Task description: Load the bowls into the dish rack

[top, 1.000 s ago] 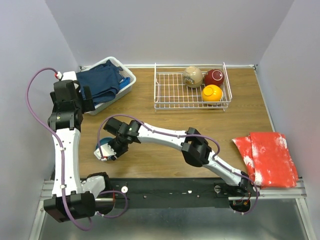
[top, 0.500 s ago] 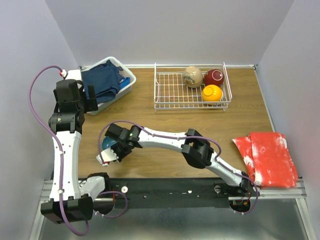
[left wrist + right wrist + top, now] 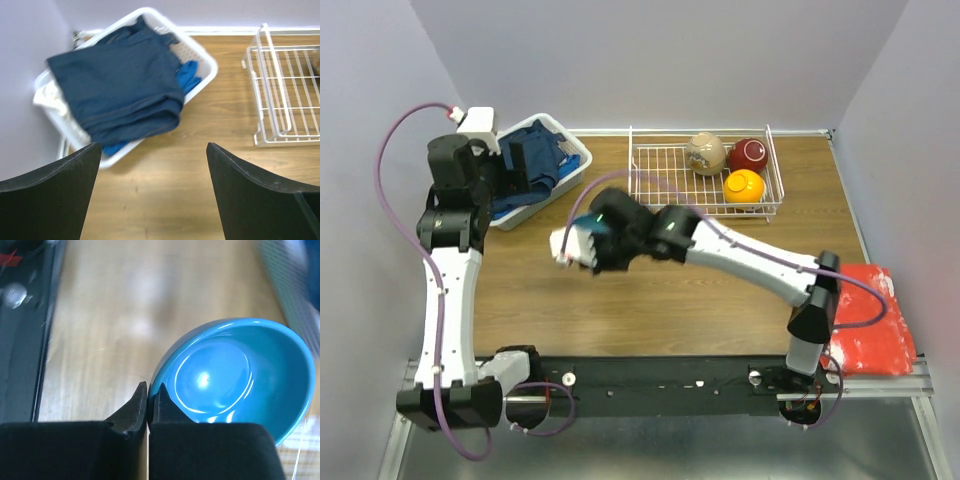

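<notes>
Wires beside the orange bowl are empty, so my right gripper will next tilt and swing the blue bowl outward over the dish rack, then lower it there.
My right gripper (image 3: 148,390) is shut on the rim of the blue bowl (image 3: 235,375) and holds it above the table; in the top view the gripper (image 3: 588,238) and a sliver of the bowl (image 3: 586,220) hang left of the white wire dish rack (image 3: 660,185). The rack holds a cream bowl (image 3: 705,153), a maroon bowl (image 3: 748,155) and an orange bowl (image 3: 744,187) at its right end. My left gripper (image 3: 152,165) is open and empty above the table; the rack's left end (image 3: 280,95) shows at the right of its view. The other bowls are in view in the top view.
A white plastic basket (image 3: 572,172) with dark blue cloth (image 3: 115,85) stands at the back left, close to my left gripper (image 3: 515,160). A red and white cloth (image 3: 865,335) lies at the table's front right edge.
My right gripper has lifted the blue bowl off the table's front left and carried it up and right toward the rack. My left arm has swung back toward the basket.
</notes>
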You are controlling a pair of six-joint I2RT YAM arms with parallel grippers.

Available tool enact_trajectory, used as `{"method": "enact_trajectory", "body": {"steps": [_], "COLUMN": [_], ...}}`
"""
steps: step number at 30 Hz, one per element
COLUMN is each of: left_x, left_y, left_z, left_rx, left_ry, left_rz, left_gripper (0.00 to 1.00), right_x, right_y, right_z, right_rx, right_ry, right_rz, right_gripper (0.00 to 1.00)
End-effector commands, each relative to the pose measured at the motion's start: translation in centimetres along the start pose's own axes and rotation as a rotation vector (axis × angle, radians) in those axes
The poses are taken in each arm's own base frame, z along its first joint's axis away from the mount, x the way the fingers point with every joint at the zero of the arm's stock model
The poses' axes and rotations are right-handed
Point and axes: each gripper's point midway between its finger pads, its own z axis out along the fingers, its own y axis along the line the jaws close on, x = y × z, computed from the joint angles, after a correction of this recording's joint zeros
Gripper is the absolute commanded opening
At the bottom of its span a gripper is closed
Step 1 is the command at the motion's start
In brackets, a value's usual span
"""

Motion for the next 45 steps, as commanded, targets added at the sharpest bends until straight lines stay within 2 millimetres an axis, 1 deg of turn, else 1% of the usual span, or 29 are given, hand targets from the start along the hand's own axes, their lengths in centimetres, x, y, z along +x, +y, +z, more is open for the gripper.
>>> {"method": "enact_trajectory", "body": {"steps": [1,2,3,4,5,6,7,8,9,10,11,12,13,14,15,16,17,18,19,20,21,22,24,25,30,37,40,42,45], "left_x": [-2.3,-3.3,-3.7,-3.2,-4.2,-4.1,-3.2,-3.9,-3.7,-2.8,-3.3,-3.0,-2.2,-1.9,-2.3,-1.3,-1.1,-1.9,-1.2,-1.3,-1.6,-1.3,-1.4,-0.9,-0.6,0.1,0.4,0.4,0.5], "left_y": [-4.2,-6.7,-7.7,-8.7,-9.9,-11.5,-12.6,-13.6,-15.2,-16.0,-16.7,-17.8,-18.8,-19.5,-20.0,-20.8,-21.1,-21.4,-21.7,-22.0,-22.2,-22.3,-22.5,-22.7,-23.0,-23.6,-23.7,-23.9,-24.1], "left_z": [3.3,3.2,3.6,5.1,5.3,5.7,7.4,7.8,8.2,9.7,10.1,10.4,11.5,11.8,12.0,12.8,13.2,13.3,14.0,14.2,14.4,14.9,15.3,15.8,16.5,17.2,17.4,17.4,17.7], "left_rx": [0.177,0.242,0.264,0.283,0.309,0.347,0.366,0.387,0.426,0.443,0.460,0.497,0.521,0.542,0.556,0.568,0.570,0.569,0.565,0.570,0.571,0.571,0.571,0.571,0.565,0.565,0.564,0.569,0.577], "left_ry": [-0.045,-0.062,-0.063,-0.031,-0.047,-0.039,-0.002,-0.016,-0.008,0.019,0.004,0.006,0.021,0.027,0.016,0.048,0.058,0.045,0.068,0.067,0.059,0.067,0.066,0.079,0.087,0.101,0.108,0.105,0.108], "left_rz": [0.040,0.065,0.072,0.073,0.083,0.100,0.111,0.134,0.145,0.177,0.200,0.214,0.228,0.238,0.252,0.260,0.265,0.270,0.276,0.282,0.285,0.289,0.287,0.280,0.263,0.262,0.260,0.257,0.249], "left_gripper": [0.94,0.94,0.94,0.94,0.94,0.94,0.94,0.94,0.94,0.94,0.94,0.94,0.94,0.94,0.94,0.94,0.94,0.94,0.94,0.94,0.94,0.94,0.94,0.94,0.94,0.94,0.94,0.94,0.94], "right_x": [1.8,2.4,4.1,4.5,5.2,6.8,7.5,8.5,10.0,11.7,13.2,14.7,15.6,16.7,17.7,17.8,18.1,18.8,19.0,19.4,20.0,20.8,22.3,22.7,24.8,28.1,29.0,29.4,31.2], "right_y": [-9.1,-10.5,-13.1,-14.3,-15.3,-17.0,-17.7,-18.5,-19.8,-20.5,-20.7,-21.9,-21.9,-22.0,-21.9,-21.7,-21.6,-21.3,-21.2,-21.1,-21.6,-21.3,-21.9,-22.3,-23.2,-22.7,-22.2,-21.9,-21.2], "right_z": [-7.2,-8.2,-9.8,-10.9,-11.7,-12.7,-13.2,-13.7,-15.4,-15.1,-15.1,-16.4,-16.4,-16.1,-15.6,-15.4,-14.9,-14.1,-13.9,-13.4,-13.4,-12.8,-12.6,-12.7,-11.6,-8.7,-8.4,-8.7,-9.0], "right_rx": [0.176,0.186,0.204,0.213,0.207,0.197,0.187,0.181,0.161,0.135,0.112,0.111,0.069,0.049,0.023,-0.011,-0.032,-0.034,-0.059,-0.072,-0.052,-0.068,-0.060,-0.059,-0.031,0.002,0.034,0.068,0.131], "right_ry": [-0.164,-0.200,-0.263,-0.307,-0.346,-0.401,-0.429,-0.454,-0.520,-0.541,-0.560,-0.624,-0.653,-0.670,-0.697,-0.716,-0.729,-0.748,-0.769,-0.783,-0.812,-0.816,-0.843,-0.849,-0.836,-0.764,-0.723,-0.700,-0.662], "right_rz": [0.419,0.484,0.609,0.654,0.702,0.794,0.836,0.884,0.991,1.060,1.128,1.143,1.243,1.277,1.278,1.321,1.340,1.340,1.415,1.444,1.443,1.515,1.542,1.566,1.644,1.770,1.810,1.834,1.880], "right_gripper": [0.01,0.01,0.01,0.01,0.01,0.01,0.01,0.01,0.01,0.01,0.01,0.01,0.01,0.01,0.01,0.01,0.01,0.01,0.01,0.01,0.01,0.01,0.01,0.01,0.01,0.01,0.01,0.01,0.02]}}
